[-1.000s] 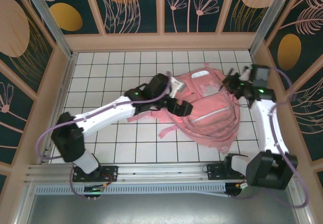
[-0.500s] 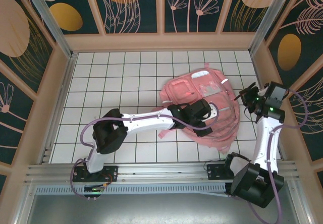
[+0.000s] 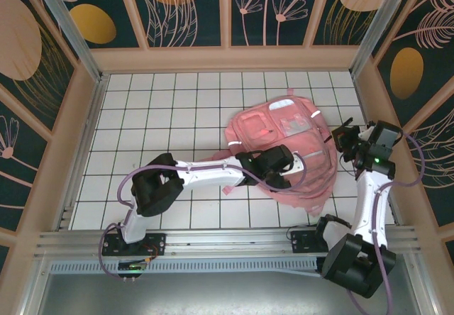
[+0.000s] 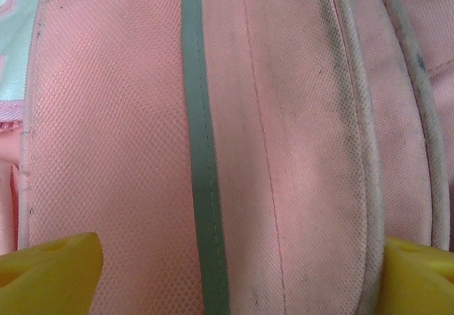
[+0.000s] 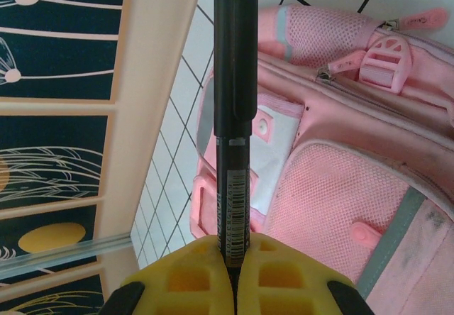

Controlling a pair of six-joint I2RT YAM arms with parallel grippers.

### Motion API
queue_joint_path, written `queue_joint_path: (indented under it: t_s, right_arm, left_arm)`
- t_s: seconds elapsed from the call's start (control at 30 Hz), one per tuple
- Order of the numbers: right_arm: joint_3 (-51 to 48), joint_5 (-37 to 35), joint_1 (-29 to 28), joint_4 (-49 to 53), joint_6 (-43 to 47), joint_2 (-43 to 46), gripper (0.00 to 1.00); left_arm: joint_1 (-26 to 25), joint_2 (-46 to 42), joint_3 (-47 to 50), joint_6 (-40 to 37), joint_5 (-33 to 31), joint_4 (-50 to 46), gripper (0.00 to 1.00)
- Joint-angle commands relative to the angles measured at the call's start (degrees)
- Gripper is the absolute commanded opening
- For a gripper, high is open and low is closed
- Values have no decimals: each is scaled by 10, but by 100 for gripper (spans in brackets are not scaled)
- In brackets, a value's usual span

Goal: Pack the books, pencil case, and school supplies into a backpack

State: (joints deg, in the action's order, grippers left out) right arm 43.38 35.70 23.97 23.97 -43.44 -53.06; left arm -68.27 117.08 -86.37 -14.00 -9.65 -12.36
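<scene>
The backpack's grey-striped front is beside and below my right gripper, so I need to move the gripper sideways over that front and down to release the black pen (image 5: 234, 102).
The pink backpack (image 3: 284, 127) lies flat on the tiled table, right of centre. My left gripper (image 3: 284, 175) is down on its near part, one finger tucked behind a flap's edge. In the left wrist view its yellow fingertips (image 4: 50, 272) stand far apart, open, over pink mesh fabric (image 4: 298, 152) and a grey reflective strip (image 4: 202, 159). My right gripper (image 3: 345, 139) sits just off the backpack's right edge. It is shut (image 5: 234, 258) on a thin black pen (image 5: 234, 102) with a white barcode label, which points away from the fingers. The books and the clear pencil case are out of view.
A pink strap (image 3: 230, 187) trails from the backpack's near left side onto the tiles. Wooden walls (image 3: 369, 102) fence the table, and the right one is close behind my right arm. White tiles (image 3: 156, 116) lie bare on the left.
My left gripper swung right across the backpack to its near part, the elbow folding inward. My right gripper drew back right and nearer with the pen, off the backpack's edge.
</scene>
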Motion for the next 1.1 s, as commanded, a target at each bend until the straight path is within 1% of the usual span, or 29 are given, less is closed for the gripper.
queue_joint_path:
  t_s: [0.0,0.07,0.1,0.13,0.17,0.2,0.23,0.27,0.37,0.47,0.6,0.63,0.67,0.8,0.9,0.97,1.07]
  right_arm:
    - [-10,9,2,21,23,20,0]
    - [-10,13,2,27,25,24,0]
    - [-9,14,1,31,26,26,0]
    - [-10,14,-1,36,30,27,0]
    - [-10,12,-4,40,32,30,0]
    - [-12,6,-8,47,36,32,0]
    - [-14,-2,-11,55,41,37,0]
    - [-17,-12,-13,63,45,40,0]
    - [-29,-19,-18,81,52,56,0]
    - [-31,-26,-26,107,52,74,0]
    - [-8,-77,-35,163,26,100,0]
    - [-6,-79,-41,169,17,106,0]
    - [-7,-71,-47,169,10,110,0]
    - [-39,17,-59,116,-3,96,0]
    - [-28,32,-60,113,-17,64,0]
    - [-30,22,-60,103,-47,62,0]
    - [-62,29,-75,42,-113,58,0]
  left_arm:
    - [-2,16,5,-31,-1,15,76]
    - [-2,18,-10,-30,3,7,48]
    - [-2,15,-16,-27,1,6,37]
    - [-2,10,-20,-22,-3,8,29]
    - [-2,3,-22,-19,-3,10,22]
    - [-2,-7,-22,-16,-1,12,13]
    - [-2,-18,-21,-13,1,17,0]
    - [0,-28,-21,-8,5,18,0]
    - [8,-50,-37,19,47,3,0]
    - [33,-50,-80,80,100,-30,0]
    - [68,-48,-114,164,149,-44,0]
    - [76,-48,-121,184,159,-43,0]
    - [80,-48,-130,201,168,-42,0]
    - [85,-53,-155,266,186,-24,0]
    - [85,-50,-162,306,185,-5,0]
    - [86,-42,-171,328,187,-1,0]
    - [86,-30,-182,360,199,5,0]
